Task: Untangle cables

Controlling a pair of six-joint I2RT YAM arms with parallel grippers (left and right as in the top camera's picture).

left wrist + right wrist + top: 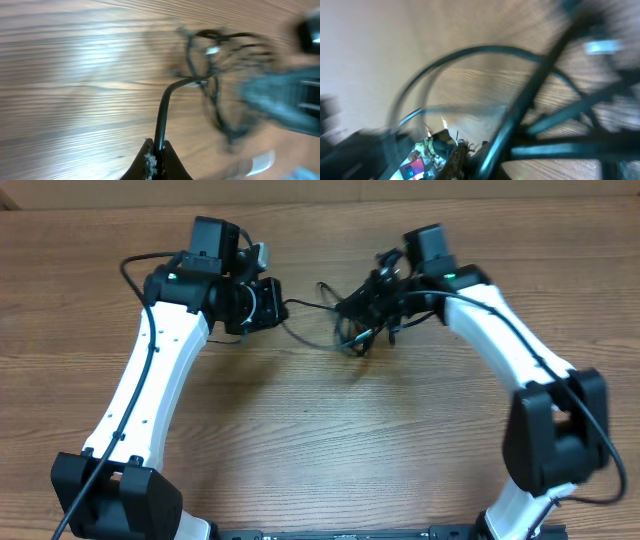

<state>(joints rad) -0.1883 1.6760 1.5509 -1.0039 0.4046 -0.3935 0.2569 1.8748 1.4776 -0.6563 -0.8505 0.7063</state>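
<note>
Next, my right gripper moves over the bare wood point(408, 342) beside the tangle, which lies to its right in the overhead view, and releases the piece of cable.
The cables point(358, 318) hang as a black tangle above the wooden table at the back centre. My left gripper point(276, 304) is to the left of the tangle and shut on one thin black cord point(302, 306) that runs right into it. In the left wrist view that cord point(162, 112) rises from my closed left gripper point(159, 146) to the blurred tangle point(215, 80). My right gripper point(386, 296) is buried in the tangle's right side. In the right wrist view the right gripper point(470, 154) is shut, with a blurred cord point(520, 110) running out from between the jaws.
The wooden table point(330, 430) spreads out in front of the tangle. The right arm's body point(285, 100) shows blurred at the right of the left wrist view. Both white arms point(150, 380) reach in from the near edge.
</note>
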